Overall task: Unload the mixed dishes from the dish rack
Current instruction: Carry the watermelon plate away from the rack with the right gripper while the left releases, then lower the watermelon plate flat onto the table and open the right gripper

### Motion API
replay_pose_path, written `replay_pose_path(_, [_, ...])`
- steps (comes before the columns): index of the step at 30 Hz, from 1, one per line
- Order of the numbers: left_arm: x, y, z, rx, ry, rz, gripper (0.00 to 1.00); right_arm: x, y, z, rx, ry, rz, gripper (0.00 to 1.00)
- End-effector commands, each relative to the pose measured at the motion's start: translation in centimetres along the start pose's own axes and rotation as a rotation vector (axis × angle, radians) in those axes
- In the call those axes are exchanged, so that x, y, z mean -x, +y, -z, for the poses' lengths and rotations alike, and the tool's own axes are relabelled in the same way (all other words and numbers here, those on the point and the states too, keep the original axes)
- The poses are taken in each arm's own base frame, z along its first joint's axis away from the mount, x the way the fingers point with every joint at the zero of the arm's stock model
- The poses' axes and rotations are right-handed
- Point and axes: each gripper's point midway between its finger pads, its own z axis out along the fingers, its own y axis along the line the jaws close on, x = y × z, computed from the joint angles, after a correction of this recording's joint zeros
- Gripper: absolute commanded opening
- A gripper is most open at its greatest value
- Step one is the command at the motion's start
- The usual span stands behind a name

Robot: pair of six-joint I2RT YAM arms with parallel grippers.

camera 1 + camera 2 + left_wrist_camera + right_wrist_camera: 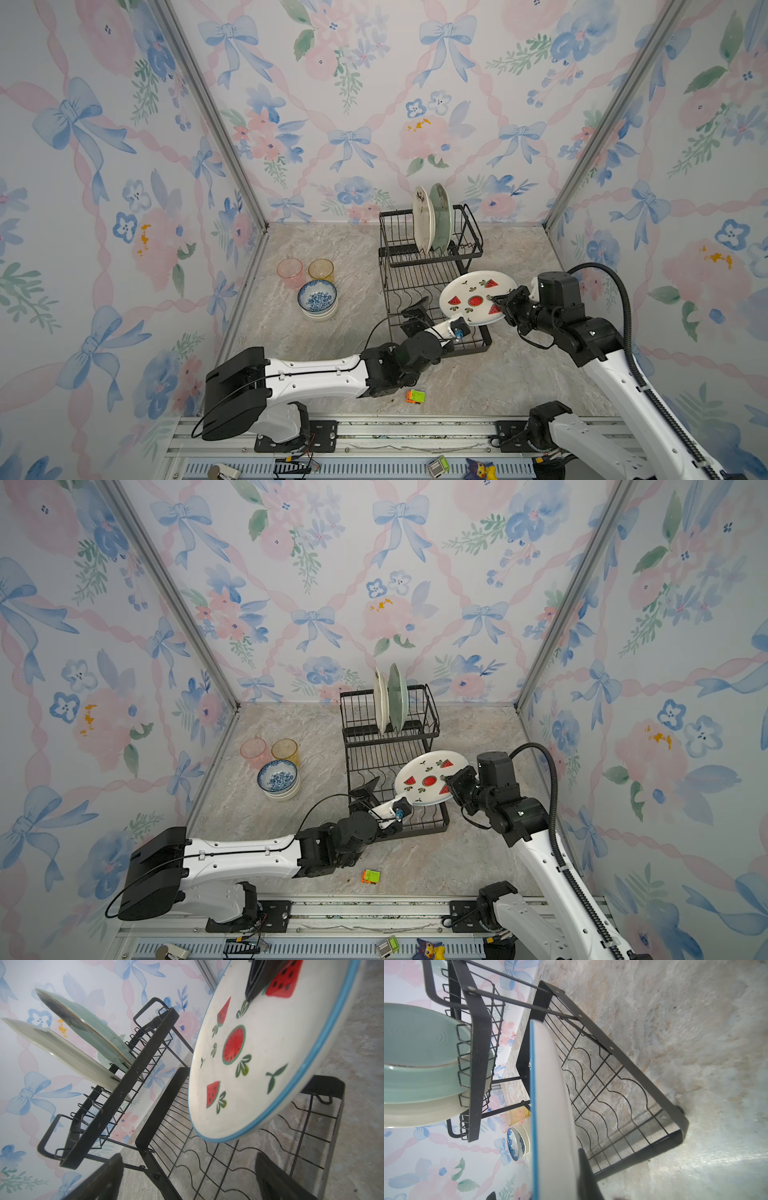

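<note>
Next, my right gripper moves away from the rack [432, 259] and down to release the white plate's rim, since the plate is still over the rack and the bare tabletop [525, 277] beside the rack has room for it.
My right gripper [496, 304] [548, 1184] is shut on the rim of the white plate with red watermelon slices [473, 297] [428, 779] [259, 1053] [550, 1105], holding it tilted above the lower tray of the black wire dish rack [432, 259] [390, 737]. My left gripper [436, 318] [188, 1167] is open just below the plate's near edge, apart from it, with nothing between its fingers. A cream plate [423, 220] and a pale green plate [441, 216] stand upright in the upper basket.
A blue-patterned bowl [318, 296] sits stacked in a white bowl [321, 315] on the table left of the rack, with a pink tumbler [290, 272] and an amber tumbler [321, 269] behind. A small orange-green toy block [415, 396] lies near the front edge.
</note>
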Motion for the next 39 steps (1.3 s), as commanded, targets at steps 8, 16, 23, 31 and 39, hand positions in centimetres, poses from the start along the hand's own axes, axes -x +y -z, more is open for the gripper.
replay_pose_path(8, [0.3, 1.6, 0.8, -0.028, -0.056, 0.106, 0.98, 5.0, -2.4, 4.7, -0.012, -0.194, -0.026, 0.0])
replay_pose_path(16, [1.3, 2.5, 1.1, -0.085, -0.112, 0.206, 0.98, 8.5, -5.4, 4.9, -0.067, -0.291, -0.046, 0.0])
replay_pose_path(23, [1.8, 3.5, 1.9, -0.11, -0.15, 0.324, 0.98, 11.4, -7.2, 3.8, -0.101, -0.389, -0.008, 0.0])
replay_pose_path(31, [1.9, 4.6, 2.3, -0.096, -0.162, 0.362, 0.98, 13.6, -9.1, 1.5, -0.152, -0.42, -0.013, 0.0])
replay_pose_path(39, [1.8, 5.0, 2.5, -0.09, -0.166, 0.393, 0.98, 15.2, -10.6, -0.7, -0.206, -0.431, -0.014, 0.0])
